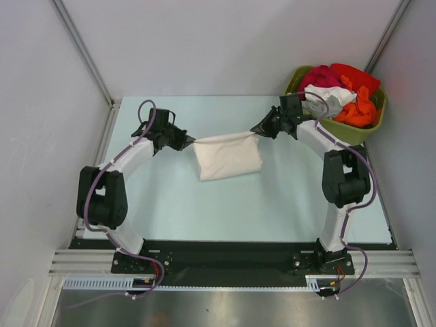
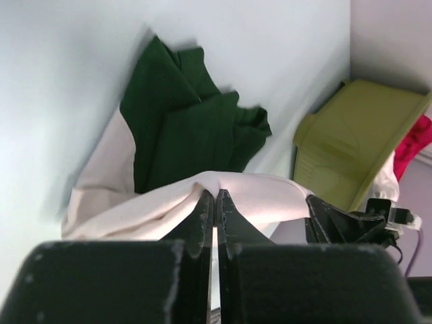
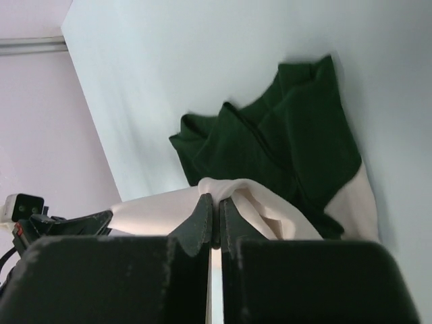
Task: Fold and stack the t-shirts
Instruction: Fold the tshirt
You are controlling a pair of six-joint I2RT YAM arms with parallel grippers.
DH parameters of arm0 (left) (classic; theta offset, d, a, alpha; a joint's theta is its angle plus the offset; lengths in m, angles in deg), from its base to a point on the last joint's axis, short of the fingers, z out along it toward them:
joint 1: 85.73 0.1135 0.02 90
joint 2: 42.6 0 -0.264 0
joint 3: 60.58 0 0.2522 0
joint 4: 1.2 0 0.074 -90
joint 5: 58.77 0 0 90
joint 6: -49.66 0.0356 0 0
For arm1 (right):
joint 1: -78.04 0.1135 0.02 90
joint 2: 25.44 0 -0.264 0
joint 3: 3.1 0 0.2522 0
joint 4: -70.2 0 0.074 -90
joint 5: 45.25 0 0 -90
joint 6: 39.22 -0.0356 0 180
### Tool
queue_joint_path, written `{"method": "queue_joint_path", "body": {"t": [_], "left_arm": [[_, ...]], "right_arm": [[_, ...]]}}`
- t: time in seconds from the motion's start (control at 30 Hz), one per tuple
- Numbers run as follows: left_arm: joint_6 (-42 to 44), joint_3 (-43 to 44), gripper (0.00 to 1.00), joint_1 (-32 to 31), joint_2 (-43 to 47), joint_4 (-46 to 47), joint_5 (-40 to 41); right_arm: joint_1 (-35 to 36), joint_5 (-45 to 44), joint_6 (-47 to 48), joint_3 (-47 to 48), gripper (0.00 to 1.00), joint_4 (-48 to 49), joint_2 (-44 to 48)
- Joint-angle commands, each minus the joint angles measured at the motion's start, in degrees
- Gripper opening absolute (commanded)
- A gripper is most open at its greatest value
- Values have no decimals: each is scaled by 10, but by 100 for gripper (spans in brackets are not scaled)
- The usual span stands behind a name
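The t-shirt's dark green part still lies uncovered, so my right gripper moves outward and down to the dark green part's far edge (image 3: 307, 75) next. Then it releases the t-shirt's cream-white corner.
The cream-white part of a t-shirt (image 1: 227, 158) hangs between my two grippers above the middle of the table, its far edge stretched taut. My left gripper (image 1: 190, 141) is shut on its left corner, seen in the left wrist view (image 2: 214, 196). My right gripper (image 1: 257, 129) is shut on its right corner, seen in the right wrist view (image 3: 213, 200). The t-shirt's dark green part lies on the table under the cream-white part and also shows in the right wrist view (image 3: 277, 148). It is hidden in the top view.
An olive-green plastic tub (image 1: 361, 122) stands at the back right, just behind my right arm, heaped with red, white and orange clothes (image 1: 340, 92). It also shows in the left wrist view (image 2: 351, 145). Grey walls close the table's sides and back.
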Motion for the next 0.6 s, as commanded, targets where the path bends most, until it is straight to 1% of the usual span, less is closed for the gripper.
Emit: {"method": "queue_joint_path", "body": {"t": [0.0, 0.03, 0.17, 0.47, 0.53, 0.57], "left_arm": [[26, 49, 0, 21, -38, 12, -6], [25, 55, 1, 24, -60, 14, -10], [19, 69, 0, 30, -94, 24, -15], [30, 128, 0, 53, -177, 38, -41], [31, 146, 0, 55, -204, 39, -49], [31, 146, 0, 55, -205, 39, -49]], "right_arm": [[-10, 17, 21, 73, 0, 14, -43], [-10, 18, 20, 99, 0, 10, -56], [-10, 24, 22, 134, 0, 7, -107], [-10, 30, 44, 181, 0, 9, -168], [-12, 27, 51, 204, 0, 0, -187], [-12, 25, 51, 204, 0, 0, -188]]}}
